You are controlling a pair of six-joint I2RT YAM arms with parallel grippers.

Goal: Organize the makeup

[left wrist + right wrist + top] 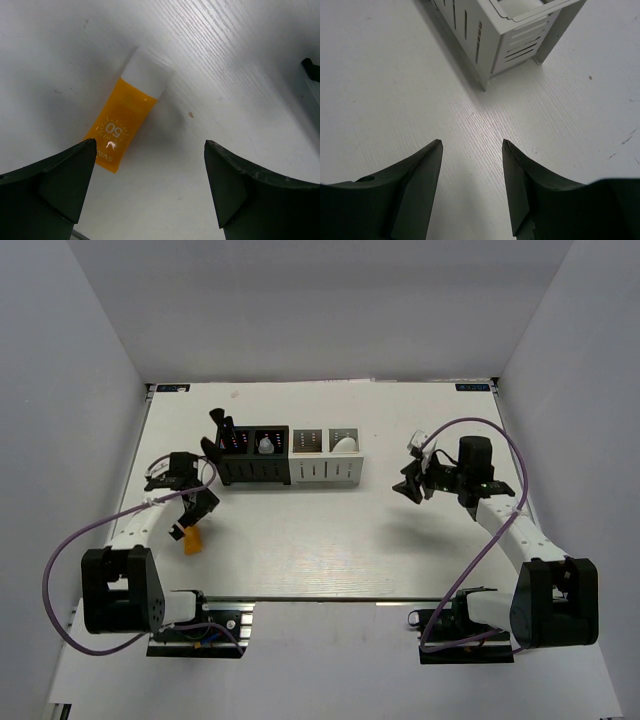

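Note:
I will lower my left gripper and turn it slightly, with its fingers on both sides of the orange body near the white cap [192, 534] [128, 113], because the tube lies at a slant below them.
A small orange tube [192, 539] with a white cap lies flat on the table; in the left wrist view the tube [125, 120] is just ahead of the left finger. My left gripper [205, 503] [150, 150] hovers over it, wide open and empty. Black brushes [222, 430], a tiny bottle [266, 446] and slim sticks [236, 441] stand in the black organizer [250, 472]. More sticks [308, 440] and a white sponge [345, 444] sit in the white organizer [325, 472]. My right gripper [410, 488] [471, 145] is open and empty, right of the white organizer [510, 30].
The two organizers stand side by side at the table's middle back. A corner of the black organizer [312, 70] shows at the right edge of the left wrist view. Grey walls enclose the table on three sides.

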